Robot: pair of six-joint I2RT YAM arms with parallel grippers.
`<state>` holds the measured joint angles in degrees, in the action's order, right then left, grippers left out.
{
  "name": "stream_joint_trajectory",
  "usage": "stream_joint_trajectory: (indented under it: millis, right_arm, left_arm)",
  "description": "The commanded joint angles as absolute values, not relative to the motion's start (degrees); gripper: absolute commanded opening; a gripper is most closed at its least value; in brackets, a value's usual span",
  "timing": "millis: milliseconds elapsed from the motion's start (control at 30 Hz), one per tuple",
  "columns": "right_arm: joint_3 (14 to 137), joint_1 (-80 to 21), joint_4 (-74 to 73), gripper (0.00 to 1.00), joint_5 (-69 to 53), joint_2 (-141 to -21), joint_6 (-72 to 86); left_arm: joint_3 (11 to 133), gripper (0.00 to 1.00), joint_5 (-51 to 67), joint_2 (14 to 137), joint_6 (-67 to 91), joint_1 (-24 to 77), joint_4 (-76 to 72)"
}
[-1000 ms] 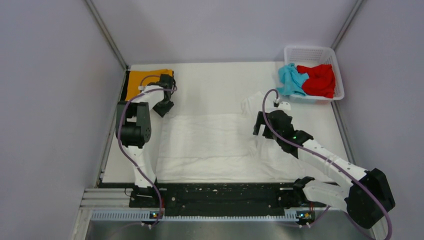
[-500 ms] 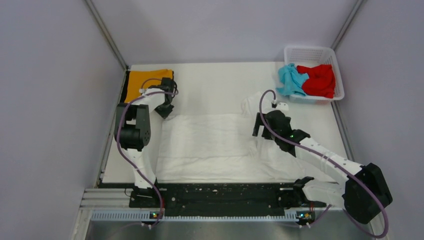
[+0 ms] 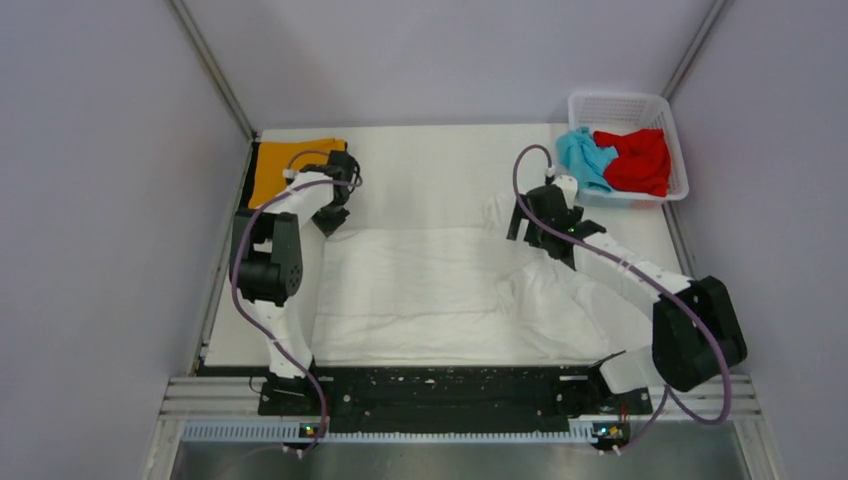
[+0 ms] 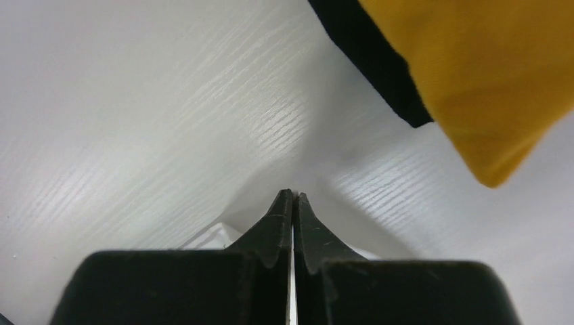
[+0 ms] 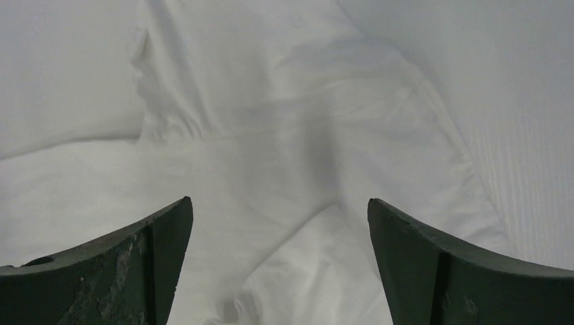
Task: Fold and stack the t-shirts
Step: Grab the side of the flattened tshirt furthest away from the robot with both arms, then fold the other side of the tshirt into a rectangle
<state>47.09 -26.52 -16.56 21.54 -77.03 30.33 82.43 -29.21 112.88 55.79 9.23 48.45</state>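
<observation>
I need to move my right gripper outward and down onto the end of the rumpled far sleeve next, because that cloth sticks out past the white t-shirt's far edge.
A large white t-shirt point(image 3: 420, 290) lies spread across the middle of the table. My left gripper point(image 3: 332, 218) is at its far left corner. In the left wrist view that gripper point(image 4: 292, 196) is shut, with a thin fold of the white t-shirt point(image 4: 210, 238) pinched between its jaws. The folded orange t-shirt point(image 3: 285, 165) with black trim point(image 4: 372, 61) lies just beyond it. My right gripper point(image 3: 525, 225) hangs open over the rumpled far right sleeve point(image 5: 271, 135), fingers point(image 5: 169, 230) wide apart, with nothing between them. A light blue t-shirt point(image 3: 585, 155) and a red one point(image 3: 635, 160) lie bunched in the basket.
The white lattice basket point(image 3: 625, 103) stands at the far right corner, the blue shirt hanging over its near left rim. Grey walls close in both sides and the back. Bare tabletop point(image 3: 430, 170) shows between the orange shirt and the basket.
My left gripper has gone from partly open to shut on the white shirt's far left corner. My right arm has reached farther back along the sleeve toward the basket, its jaws still open.
</observation>
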Motion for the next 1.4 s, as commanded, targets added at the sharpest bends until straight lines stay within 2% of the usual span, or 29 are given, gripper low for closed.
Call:
stream_joint_trajectory:
  millis: [0, 333, 633, 800, 967, 1033, 1100, 1233, 1367]
  right_arm:
    - [57.86, -24.27, -16.18, 0.99, 22.84, -85.55, 26.75]
    - [85.47, -22.21, -18.92, 0.97, 26.54, -113.58, 20.93]
    - [100.18, -20.36, -22.34, 0.91, 28.19, -127.51, 18.28]
    - [99.9, -20.17, -22.78, 0.84, 27.16, -128.37, 17.76]
    - [93.89, -20.16, -22.35, 0.76, 27.29, -125.75, 18.89]
    - [91.77, -20.17, -21.75, 0.7, 27.11, -124.86, 19.65]
    - [90.19, -20.19, -20.79, 0.59, 26.78, -124.28, 20.75]
    - [87.91, -20.15, -19.76, 0.46, 25.2, -123.72, 23.66]
    - [84.25, -20.15, -18.59, 0.41, 23.55, -121.78, 26.57]
  left_arm:
    - [84.54, 0.0, -32.08, 107.81, 53.96, 9.98, 50.85]
    - [82.21, 0.0, -28.36, 106.37, 52.91, 10.72, 49.52]
    - [81.16, 0.0, -26.39, 105.63, 52.19, 10.89, 49.09]
    - [80.9, 0.0, -25.74, 105.85, 52.21, 10.89, 48.94]
    - [80.61, 0.0, -25.33, 105.54, 52.38, 10.99, 48.92]
    - [80.6, 0.0, -25.31, 105.31, 52.38, 11.06, 48.88]
    - [80.47, 0.0, -25.61, 104.97, 52.4, 11.15, 48.93]
    - [80.09, 0.0, -25.75, 104.53, 52.38, 11.24, 49.02]
    - [79.76, 0.0, -25.63, 103.98, 52.4, 11.36, 48.96]
